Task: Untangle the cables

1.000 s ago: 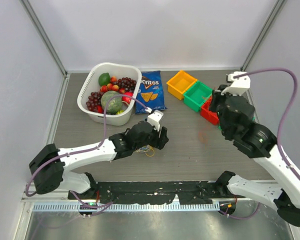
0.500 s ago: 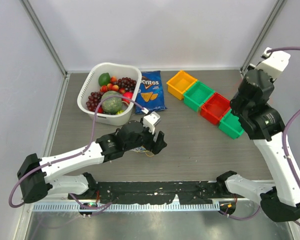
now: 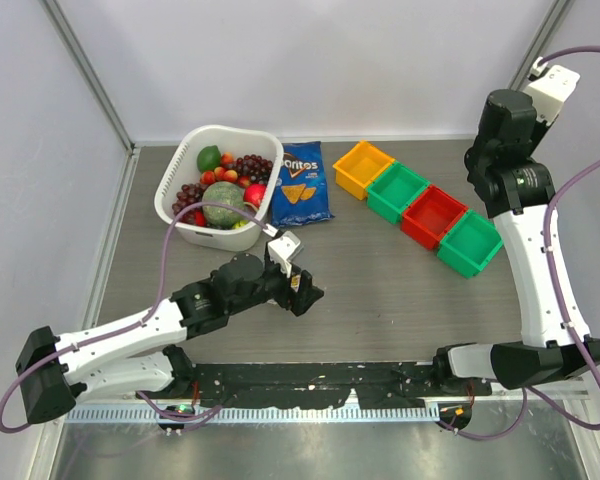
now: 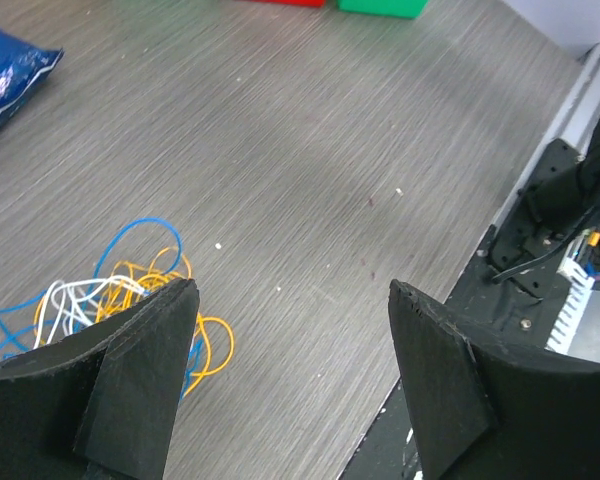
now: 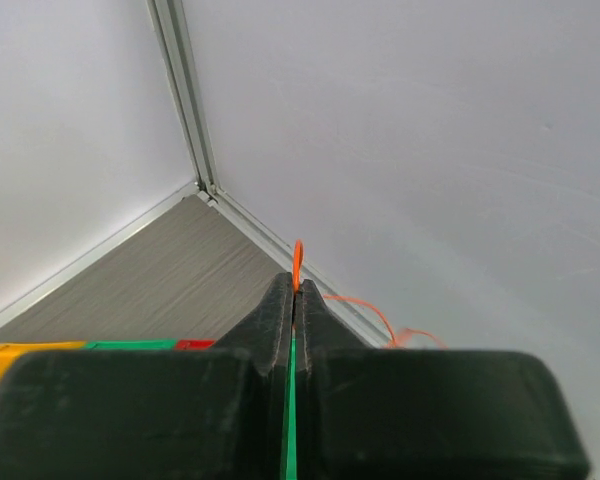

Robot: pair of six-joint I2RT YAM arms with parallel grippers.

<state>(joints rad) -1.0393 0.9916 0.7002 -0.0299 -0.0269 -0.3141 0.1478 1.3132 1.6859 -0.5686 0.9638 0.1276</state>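
I will next lower my right gripper, tipping its fingers down over the empty nearest green bin [image 3: 470, 243], and let go of the orange cable, as that bin is well below the raised gripper.
The cables [image 4: 110, 300] lie in a loose tangle of blue, white and orange-yellow loops on the grey table, at the lower left of the left wrist view. My left gripper [image 4: 292, 288] hangs open well above the table, its left finger [image 4: 140, 370] covering part of the tangle, with nothing between the fingers. In the top view this gripper [image 3: 305, 292] hides the tangle. My right arm [image 3: 510, 180] is raised high at the back right corner. Its gripper [image 5: 296, 290] is shut on a thin orange cable [image 5: 298, 255], which loops above the tips and trails off to the right.
A white basket of fruit [image 3: 170, 190] and a blue Doritos bag [image 3: 302, 182] sit at the back left. Yellow [image 3: 365, 168], green [image 3: 395, 192], red [image 3: 432, 215] and green [image 3: 470, 243] bins run diagonally at the right. A black rail [image 3: 310, 380] lines the near edge.
My right arm has lifted from beside the bins up to the back right corner, still shut. My left gripper has opened wider and drifted slightly nearer and left.
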